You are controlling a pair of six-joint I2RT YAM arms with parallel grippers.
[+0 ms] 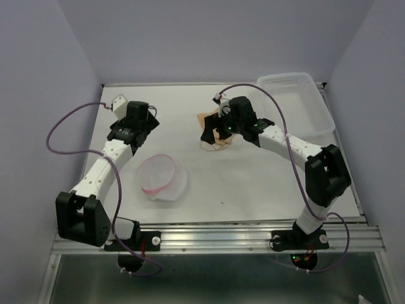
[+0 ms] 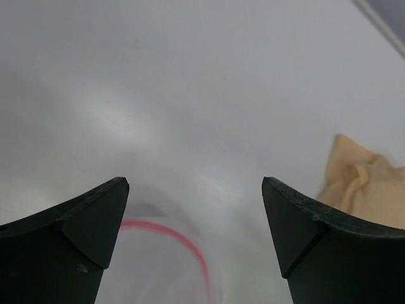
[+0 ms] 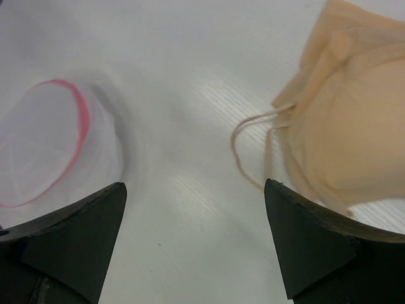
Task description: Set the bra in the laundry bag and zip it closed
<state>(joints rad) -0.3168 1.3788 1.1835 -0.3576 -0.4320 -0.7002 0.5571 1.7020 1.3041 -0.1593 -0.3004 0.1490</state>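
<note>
The laundry bag's rim is uncovered at the pink zipper edge nearest the bra, so my right gripper should next move back and to the left in the top view, onto that edge.
The peach bra [image 1: 206, 119] lies crumpled on the white table near the middle back, partly hidden under my right gripper [image 1: 209, 134]. In the right wrist view the bra [image 3: 348, 126] sits beside the right fingertip, and its thin strap [image 3: 243, 136] loops out between the open jaws [image 3: 196, 190], which hold nothing. The laundry bag [image 1: 162, 177], white mesh with a pink rim, sits open at the front left, apart from both grippers. My left gripper [image 1: 147, 125] hovers behind it, open and empty [image 2: 195, 190], with the bag's rim [image 2: 190, 244] below and the bra [image 2: 364, 187] at the right.
A clear-white plastic basket tray [image 1: 297, 95] stands at the back right corner. The table [image 1: 253, 183] ends in a metal rail at the front. Purple cables loop off both arms.
</note>
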